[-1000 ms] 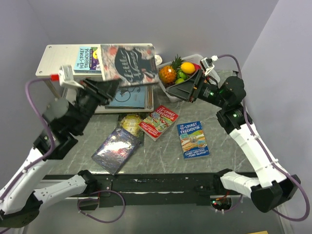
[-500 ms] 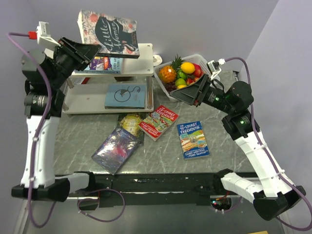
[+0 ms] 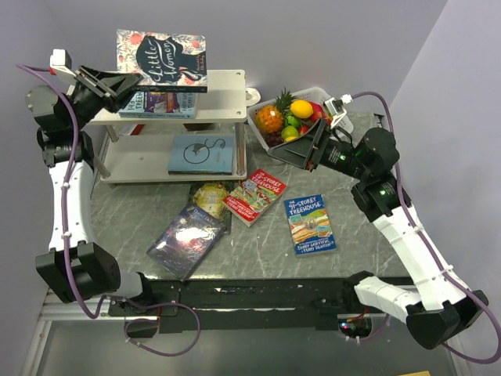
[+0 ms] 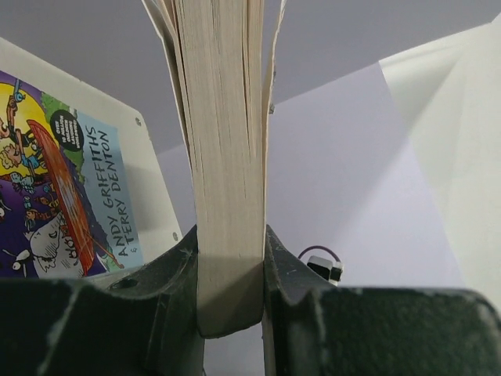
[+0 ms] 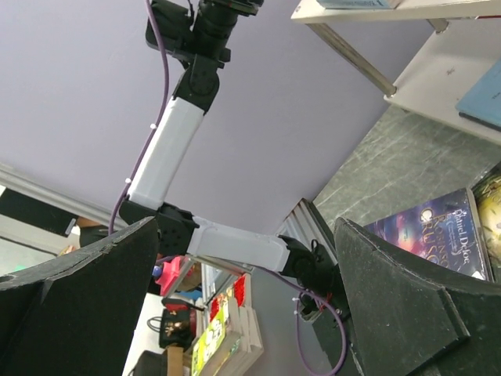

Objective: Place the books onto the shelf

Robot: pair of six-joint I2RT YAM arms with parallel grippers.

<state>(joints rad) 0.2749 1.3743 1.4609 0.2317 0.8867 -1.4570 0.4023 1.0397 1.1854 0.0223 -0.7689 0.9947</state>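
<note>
Next, the left gripper lowers the floral "Little Women" book onto the Treehouse book (image 3: pixel 160 103) (image 4: pixel 64 186), since the floral book is above the shelf's top board.
My left gripper (image 3: pixel 129 81) is shut on the edge of the floral "Little Women" book (image 3: pixel 161 58), held up above the left part of the shelf's top board (image 3: pixel 219 98). In the left wrist view its page block (image 4: pixel 227 149) is clamped between both fingers (image 4: pixel 168 274). A "Treehouse" book (image 3: pixel 156 103) lies on the top board and a pale blue book (image 3: pixel 202 153) on the lower board. On the table lie a green-gold book (image 3: pixel 210 196), a red Treehouse (image 3: pixel 255 196), a blue Treehouse (image 3: pixel 311 223) and a purple galaxy book (image 3: pixel 188 239). My right gripper (image 3: pixel 296 149) hangs open and empty, right of the shelf.
A white basket of fruit (image 3: pixel 291 114) stands at the back, just behind my right gripper. The purple wall rises close behind the shelf. In the right wrist view the galaxy book (image 5: pixel 438 231) and the shelf's legs (image 5: pixel 352 55) show beyond the open fingers.
The left arm has swung back, carrying "Little Women" from in front of the shelf to above its top board. The right gripper moved only slightly and stayed open.
</note>
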